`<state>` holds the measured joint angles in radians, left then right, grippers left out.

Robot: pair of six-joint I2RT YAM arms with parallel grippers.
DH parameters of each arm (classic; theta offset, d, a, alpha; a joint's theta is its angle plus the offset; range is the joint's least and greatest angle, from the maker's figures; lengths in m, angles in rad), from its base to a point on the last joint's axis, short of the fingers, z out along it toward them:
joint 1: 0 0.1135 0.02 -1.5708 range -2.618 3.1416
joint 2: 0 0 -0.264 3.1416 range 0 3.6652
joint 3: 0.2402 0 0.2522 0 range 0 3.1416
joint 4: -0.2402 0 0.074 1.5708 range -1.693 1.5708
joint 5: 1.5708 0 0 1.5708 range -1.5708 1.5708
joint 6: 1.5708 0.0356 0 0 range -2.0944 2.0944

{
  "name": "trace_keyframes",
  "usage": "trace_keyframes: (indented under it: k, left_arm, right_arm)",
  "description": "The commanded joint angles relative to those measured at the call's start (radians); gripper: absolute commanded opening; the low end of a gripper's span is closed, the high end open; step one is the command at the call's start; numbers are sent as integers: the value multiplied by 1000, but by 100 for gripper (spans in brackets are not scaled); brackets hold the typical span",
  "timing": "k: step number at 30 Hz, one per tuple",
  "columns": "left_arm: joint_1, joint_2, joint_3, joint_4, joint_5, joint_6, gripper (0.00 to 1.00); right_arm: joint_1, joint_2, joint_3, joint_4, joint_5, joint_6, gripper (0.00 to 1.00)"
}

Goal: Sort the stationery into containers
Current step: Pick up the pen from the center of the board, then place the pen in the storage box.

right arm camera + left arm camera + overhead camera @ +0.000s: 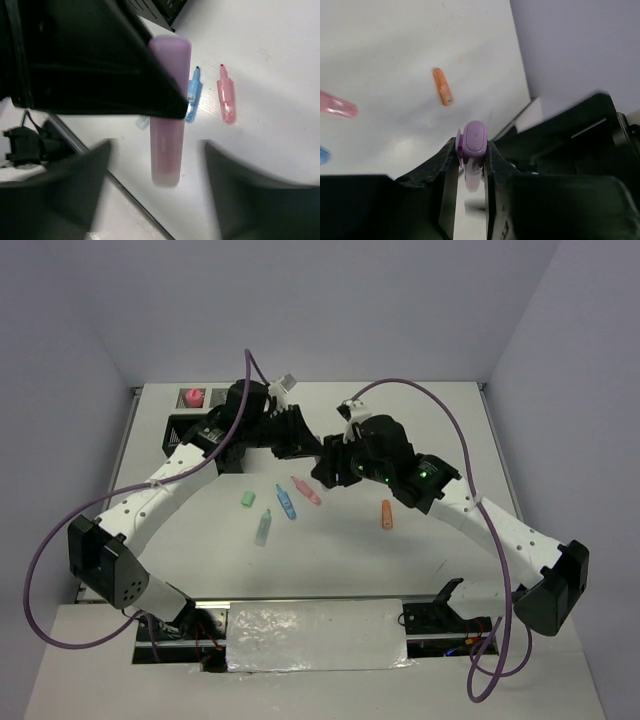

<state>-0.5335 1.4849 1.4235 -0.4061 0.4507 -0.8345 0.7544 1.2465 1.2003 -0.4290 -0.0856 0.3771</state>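
Only my left gripper holds the purple marker [474, 140], so next it will swing the marker over the black organizer, to the gripper's left in the top view, and let go.
My left gripper [472, 150] is shut on a purple marker [474, 140], held by its cap end above the table. In the right wrist view the marker [167, 145] hangs out from the left gripper's black fingers, between my right gripper's [157, 145] open jaws, which do not touch it. In the top view the left gripper [310, 448] and right gripper [325, 472] meet mid-table. On the table lie a pink marker [306, 490], a blue marker [286, 501], a green stub [247, 499], a mint marker [264, 528] and an orange marker [386, 514]. The black organizer [190, 430] stands at the back left.
A pink-capped bottle [193, 397] sits at the organizer's far side. Purple cables arc over both arms. A foil-covered patch [315, 635] lies at the near edge between the arm bases. Walls close in the table at the back and sides.
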Motion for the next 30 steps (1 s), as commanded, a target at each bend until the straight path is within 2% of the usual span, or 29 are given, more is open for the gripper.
trace_keyframes:
  k: [1,2,4,5,7,9,13,16,24,30]
  left_arm:
    - [9,-5,89,20,-107,178,0]
    - [10,-8,104,-6,-238,223,0]
    - [21,-23,137,-72,-408,337,0]
    - [29,-29,137,-76,-563,372,0]
    - [61,-54,100,-34,-720,451,0]
    - [113,-66,36,33,-811,479,0]
    - [271,-40,-15,195,-845,479,0]
    - [317,-3,-8,284,-804,512,0]
    - [400,69,-31,363,-771,528,0]
    - [414,92,-75,397,-739,492,2]
  right_arm:
    - [-7,-39,1,50,-14,-14,99]
    - [-18,-60,-5,44,4,-6,100]
    - [-59,-87,-27,27,23,2,100]
    - [-69,-114,-36,24,23,-1,100]
    - [-81,-134,-53,3,26,-20,100]
    - [-84,-150,-59,-19,21,-38,100]
    - [-84,-176,-83,-53,1,-38,100]
    - [-82,-205,-102,-60,-17,-40,100]
    - [-84,-243,-111,-123,-16,-67,100]
    - [-84,-245,-102,-148,-8,-90,100]
